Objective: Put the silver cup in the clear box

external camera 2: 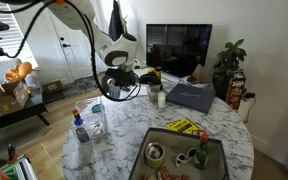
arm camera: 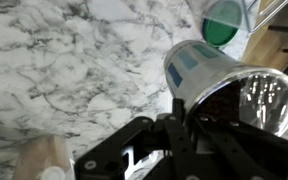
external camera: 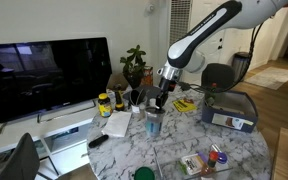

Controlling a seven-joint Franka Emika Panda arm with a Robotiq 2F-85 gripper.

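Observation:
The gripper next needs to lift the cup [external camera: 152, 124], lower it into the box's end by the green lid and then release it, because the red-capped bottle stands toward the box's other end.
The silver cup [arm camera: 209, 75] is shiny metal with a blue label. It fills the right of the wrist view, tilted with its dark open end toward the camera. My gripper [arm camera: 184, 130] is shut on the cup's rim, with the black fingers on either side of the wall. In both exterior views the cup [external camera: 152, 124] [external camera 2: 157, 97] hangs just under the gripper [external camera: 161, 103] [external camera 2: 121, 86], low over the marble table. The clear box [external camera 2: 92, 122] stands near the table's edge, away from the cup, with a red-capped bottle [external camera 2: 80, 128] in it.
A grey-blue tray [external camera: 229, 110] [external camera 2: 189, 96] lies on the table near the cup. A dark tray [external camera 2: 174, 155] holds a metal can and small items. A green lid [arm camera: 224, 20] lies on the marble. A TV [external camera: 44, 75] and a plant [external camera: 134, 65] stand behind.

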